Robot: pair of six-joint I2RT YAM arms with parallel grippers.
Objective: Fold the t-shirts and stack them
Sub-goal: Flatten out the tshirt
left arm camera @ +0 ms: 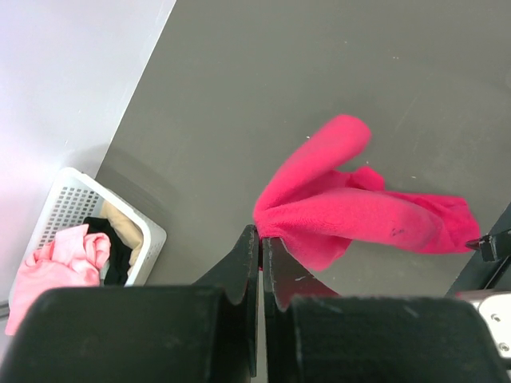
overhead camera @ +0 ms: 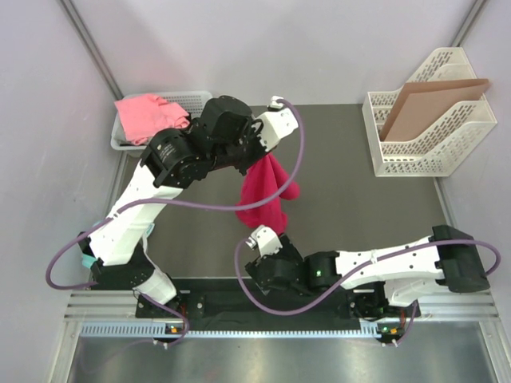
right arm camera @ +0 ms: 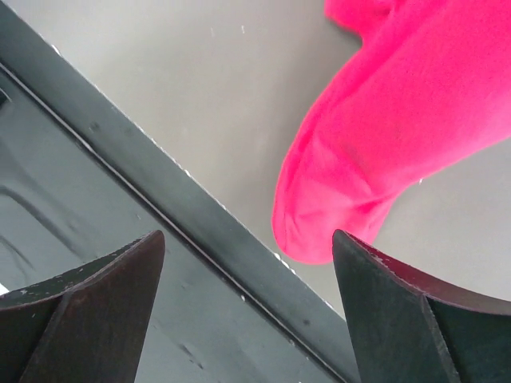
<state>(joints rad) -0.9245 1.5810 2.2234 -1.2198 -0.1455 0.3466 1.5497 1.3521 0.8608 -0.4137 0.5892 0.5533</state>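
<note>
I should lower my right gripper outward until its open fingers are on both sides of the fold of the crimson-red t-shirt's lower end, since that hangs outward of and below it.
The crimson-red t-shirt hangs bunched from my left gripper, its lower end reaching down to the dark table. In the left wrist view the left gripper is shut on an edge of this shirt. My right gripper is open and empty just in front of the shirt's lower end. In the right wrist view the shirt's bottom fold hangs between and beyond the fingertips of the right gripper. The salmon-pink t-shirt lies crumpled in the white basket and shows in the left wrist view.
A white file rack holding a brown cardboard sheet stands at the back right. The basket also holds black and beige cloth. Teal cloth peeks out by the left arm. The table's dark front rail runs under the right gripper.
</note>
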